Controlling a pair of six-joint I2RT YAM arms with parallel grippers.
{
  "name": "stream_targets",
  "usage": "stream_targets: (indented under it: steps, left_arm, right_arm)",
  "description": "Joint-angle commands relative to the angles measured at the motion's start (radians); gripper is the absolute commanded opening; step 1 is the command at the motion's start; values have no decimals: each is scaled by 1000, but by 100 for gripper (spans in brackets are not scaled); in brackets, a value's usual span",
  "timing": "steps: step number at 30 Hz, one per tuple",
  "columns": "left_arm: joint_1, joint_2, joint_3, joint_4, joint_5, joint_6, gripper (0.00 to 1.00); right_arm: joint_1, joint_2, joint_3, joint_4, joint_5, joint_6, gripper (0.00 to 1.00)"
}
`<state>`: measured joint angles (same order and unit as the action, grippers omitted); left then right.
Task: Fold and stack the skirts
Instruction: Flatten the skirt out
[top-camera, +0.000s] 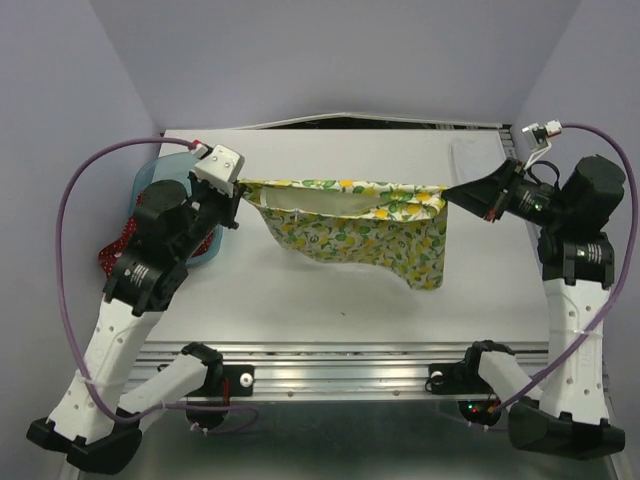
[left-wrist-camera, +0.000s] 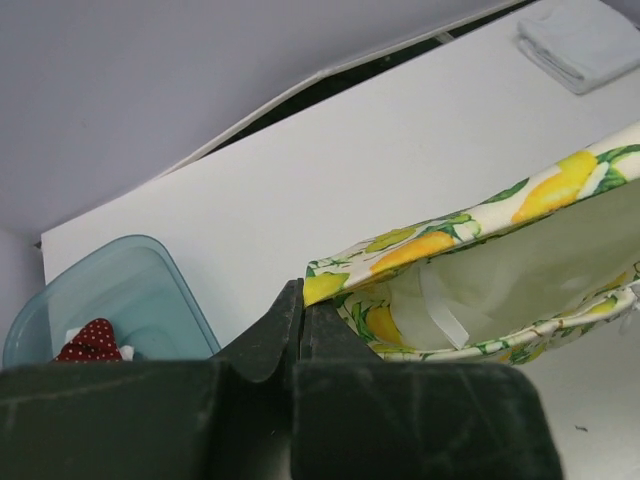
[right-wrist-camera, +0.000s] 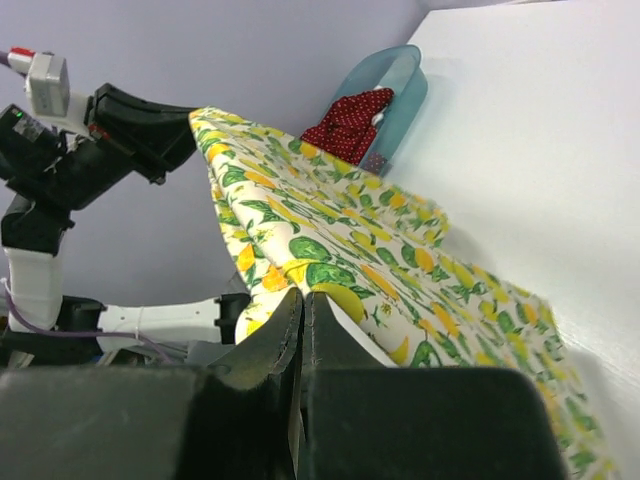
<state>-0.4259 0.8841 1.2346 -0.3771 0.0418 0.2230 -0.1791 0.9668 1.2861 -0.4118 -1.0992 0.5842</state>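
Note:
The skirt is hanging over bare table, and its body trails on the near side of the table. My left gripper should next go down and reach outward to lay down the corner of the skirt's waistband.
The cream lemon-print skirt (top-camera: 350, 225) hangs stretched above the table between both grippers, its waistband taut and its body sagging down to the right. My left gripper (top-camera: 240, 187) is shut on the skirt's left waistband corner (left-wrist-camera: 330, 285). My right gripper (top-camera: 450, 192) is shut on the right corner (right-wrist-camera: 330, 300). The skirt's white lining shows in the left wrist view (left-wrist-camera: 520, 280). The red dotted skirt (top-camera: 118, 245) lies bunched in the blue bin and also shows in the right wrist view (right-wrist-camera: 350, 125).
The translucent blue bin (top-camera: 150, 185) stands at the table's left edge, behind my left arm. A folded pale grey cloth (left-wrist-camera: 585, 40) lies at the table's far right corner. The table's metal front rail (top-camera: 340, 360) runs between the arm bases.

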Motion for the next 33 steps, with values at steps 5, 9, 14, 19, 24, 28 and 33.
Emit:
stream_targets:
  steps: [5, 9, 14, 19, 24, 28, 33]
  left_arm:
    - [42, 2, 46, -186, -73, -8, 0]
    - [44, 142, -20, -73, -53, -40, 2]
    - [44, 553, 149, 14, -75, -60, 21]
    - [68, 954, 621, -71, -8, -39, 91]
    - [117, 1108, 927, -212, 21, -65, 95]
    - [139, 971, 665, -90, 123, -62, 92]
    - [139, 846, 339, -11, 199, -56, 85]
  right_arm:
    - [-59, -24, -91, -174, 289, 61, 1]
    - [-59, 88, -237, -55, 314, 164, 1]
    - [-59, 406, -251, 228, 337, 273, 18]
    - [-59, 662, -1, 304, 355, 263, 84]
    - [-59, 759, 136, 306, 368, 165, 95]
    - [-49, 815, 191, 178, 349, -101, 84]
    - [15, 911, 265, 38, 426, -346, 65]
